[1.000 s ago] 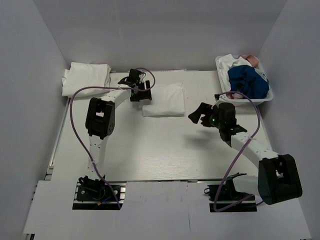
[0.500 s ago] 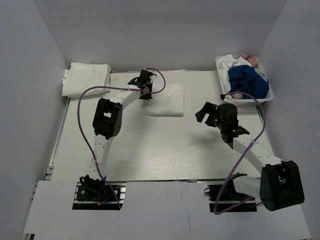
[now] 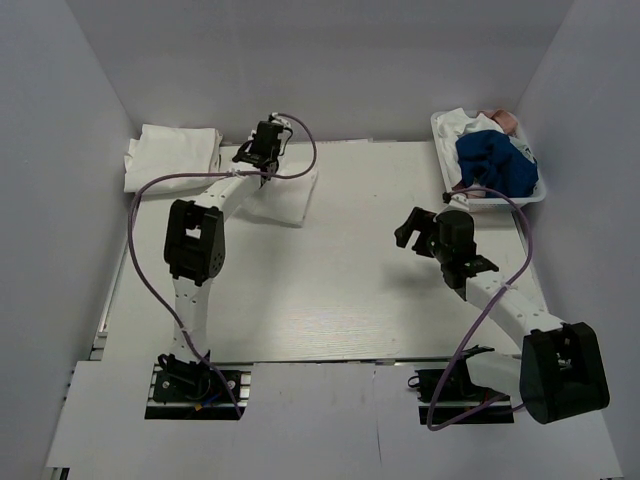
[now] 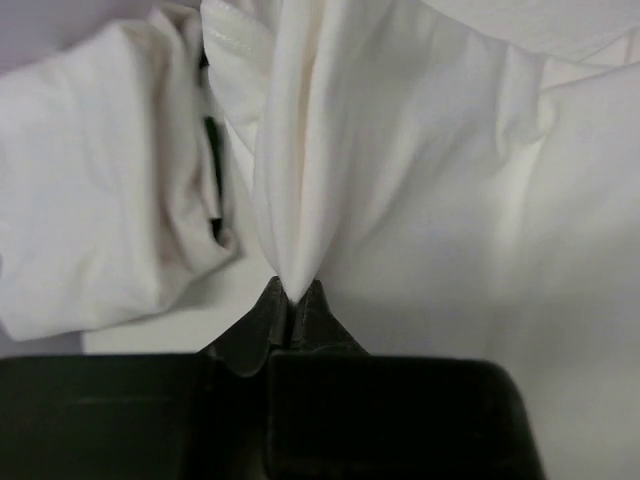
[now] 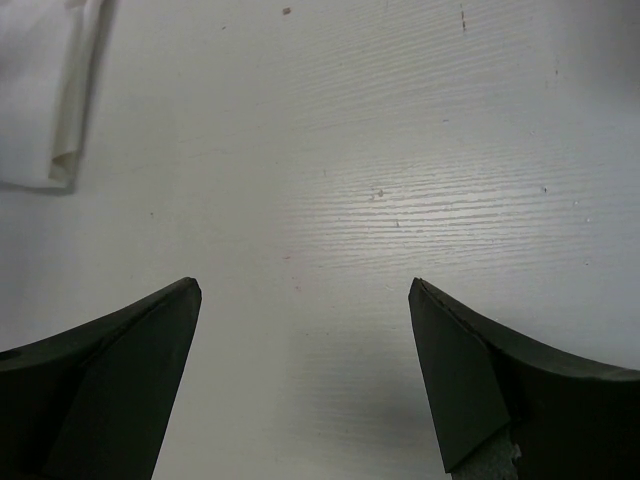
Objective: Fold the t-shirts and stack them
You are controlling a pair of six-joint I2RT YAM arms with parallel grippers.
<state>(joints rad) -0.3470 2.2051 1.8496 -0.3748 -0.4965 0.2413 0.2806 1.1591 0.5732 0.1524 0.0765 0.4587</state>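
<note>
I should move the folded t-shirt in my left gripper to the left in the top view, over the stack's wall-side part [image 3: 150, 153] [image 4: 45, 210], and let go of it there.
My left gripper [image 3: 262, 156] is shut on a pinched fold of a folded white t-shirt [image 3: 285, 196] toward the back of the table, a little left of the middle. In the left wrist view the cloth [image 4: 420, 200] rises in a ridge from my closed fingertips [image 4: 295, 296]. A stack of folded white t-shirts [image 3: 172, 156] lies just left of it, at the back left corner, and shows as a bundle [image 4: 90, 200] in the left wrist view. My right gripper [image 3: 411, 227] stands open over bare table [image 5: 400, 150], nothing between its fingers [image 5: 120, 350]. A corner of the held t-shirt [image 5: 40, 90] shows at that view's top left.
A white basket [image 3: 500, 199] at the back right holds blue cloth [image 3: 495, 165] and more white and pink laundry. Grey walls close in the table on the left, back and right. Purple cables loop off both arms.
My left gripper has shut on the folded t-shirt's edge and pulled it left toward the stack. The right arm drew back slightly to the right and stayed open.
</note>
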